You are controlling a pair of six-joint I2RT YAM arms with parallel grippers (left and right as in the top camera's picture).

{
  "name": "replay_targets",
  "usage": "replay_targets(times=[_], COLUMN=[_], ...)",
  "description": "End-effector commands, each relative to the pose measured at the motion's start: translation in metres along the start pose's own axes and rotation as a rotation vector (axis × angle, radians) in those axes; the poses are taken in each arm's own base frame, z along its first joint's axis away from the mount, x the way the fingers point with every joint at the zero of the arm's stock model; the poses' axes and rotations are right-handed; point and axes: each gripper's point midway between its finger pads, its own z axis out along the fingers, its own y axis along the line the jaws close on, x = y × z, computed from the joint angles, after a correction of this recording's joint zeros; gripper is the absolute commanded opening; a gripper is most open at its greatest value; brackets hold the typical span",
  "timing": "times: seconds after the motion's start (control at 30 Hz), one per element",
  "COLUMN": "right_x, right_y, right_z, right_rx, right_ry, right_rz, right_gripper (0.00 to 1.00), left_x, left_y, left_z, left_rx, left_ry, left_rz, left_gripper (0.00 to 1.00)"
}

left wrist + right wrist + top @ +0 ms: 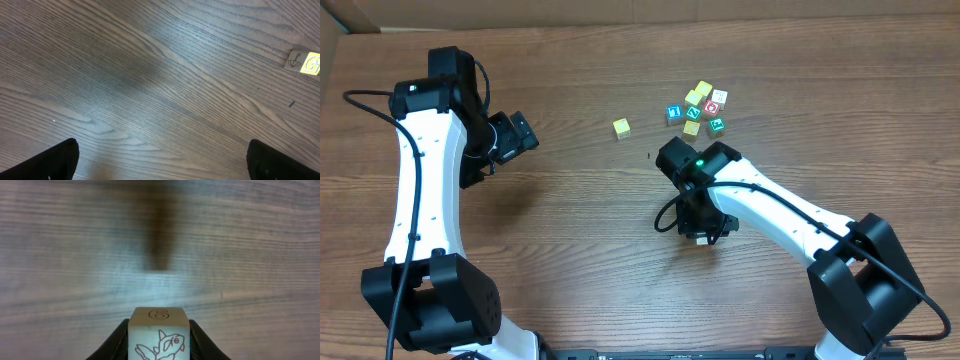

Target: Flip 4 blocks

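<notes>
The whitish-cream block point(159, 332) hangs above bare wood and its shadow is apart from it, so I need to lower my right gripper next until the block meets the table.
My right gripper point(159, 342) is shut on a whitish-cream block point(159, 332) that shows a fish drawing and a circled 6. It hangs above the table and casts a shadow ahead of it. From overhead, the right gripper point(700, 232) is at mid-table, below the cluster of blocks. A lone yellow block point(621, 127) sits left of that cluster, and it appears again at the right edge of the left wrist view as the yellow block point(305, 63). My left gripper point(525, 133) hovers at the left, wide open, with only bare wood between its fingers point(55, 162).
Several small cubes sit in a cluster point(700, 108) at the back right, among them yellow point(704, 89), teal-green point(716, 125), blue-faced point(673, 113) and red-faced point(711, 107) ones. The wooden table point(570, 250) spreads between the arms.
</notes>
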Motion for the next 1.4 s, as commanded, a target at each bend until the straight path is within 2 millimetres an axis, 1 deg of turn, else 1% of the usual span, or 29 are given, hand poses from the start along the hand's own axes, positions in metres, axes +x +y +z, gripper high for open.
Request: replay_targets(times=[0.0, 0.2, 0.33, 0.37, 0.5, 0.63, 0.67, 0.7, 0.77, 0.83, 0.87, 0.9, 0.93, 0.97, 1.0, 1.2, 1.27, 1.37], right_x=[-0.002, -0.003, 0.005, 0.007, 0.007, 0.006, 0.006, 0.005, 0.000, -0.008, -0.014, -0.019, -0.024, -0.029, -0.040, -0.083, -0.100, -0.125], right_y=[-0.007, -0.007, -0.014, -0.015, -0.015, -0.014, -0.014, -0.013, -0.009, -0.004, -0.001, 0.002, 0.003, 0.005, 0.005, -0.003, -0.007, -0.012], right_z=[0.009, 0.029, 0.039, 0.040, 0.041, 0.040, 0.038, 0.035, 0.027, 0.013, 0.004, -0.005, -0.012, -0.020, -0.033, -0.084, -0.098, -0.110], right_rx=[0.022, 0.004, 0.021, 0.025, 0.024, 0.022, 0.022, 0.022, 0.015, 0.001, -0.007, -0.016, -0.021, -0.031, -0.049, -0.126, -0.152, -0.182], right_ry=[-0.040, -0.063, -0.042, -0.037, -0.037, -0.040, -0.039, -0.040, -0.046, -0.065, -0.077, -0.089, -0.102, -0.116, -0.141, -0.246, -0.297, -0.384], right_rz=[0.031, 0.030, 0.030, 0.028, 0.026, 0.022, 0.022, 0.018, -0.004, -0.023, -0.032, -0.040, -0.036, -0.030, -0.014, 0.069, 0.081, 0.060], right_gripper=[0.20, 0.19, 0.20, 0.22, 0.37, 0.45, 0.51, 0.52, 0.54, 0.56, 0.62, 0.71, 0.88, 0.99, 1.00, 1.00, 1.00, 1.00], left_x=[-0.004, -0.004, -0.004, -0.004, -0.004, -0.004, -0.004, -0.004, -0.004, -0.004, -0.004, -0.004, -0.004, -0.004, -0.004, -0.004, -0.004, -0.004], left_y=[-0.001, -0.001, -0.001, -0.001, -0.001, -0.001, -0.001, -0.001, -0.001, -0.001, -0.001, -0.001, -0.001, -0.001, -0.001, -0.001, -0.001, -0.001], left_z=[-0.003, -0.003, -0.003, -0.003, -0.003, -0.003, -0.003, -0.003, -0.003, -0.003, -0.003, -0.003, -0.003, -0.003, -0.003, -0.003, -0.003, -0.003], left_rx=[-0.001, -0.001, -0.001, -0.001, -0.001, 0.000, 0.000, -0.001, -0.001, -0.001, -0.001, -0.001, -0.001, -0.001, -0.001, -0.001, -0.001, -0.001], left_ry=[-0.014, -0.015, -0.015, -0.015, -0.015, -0.015, -0.015, -0.014, -0.014, -0.014, -0.014, -0.015, -0.014, -0.014, -0.014, -0.015, -0.014, -0.014], left_rz=[-0.011, -0.011, -0.011, -0.011, -0.012, -0.011, -0.011, -0.011, -0.011, -0.011, -0.011, -0.011, -0.011, -0.011, -0.011, -0.011, -0.012, -0.011], left_gripper=[1.00, 1.00, 0.99, 1.00, 0.99, 1.00, 1.00, 1.00, 1.00, 1.00, 1.00, 1.00, 1.00, 1.00, 1.00, 1.00, 1.00, 1.00])
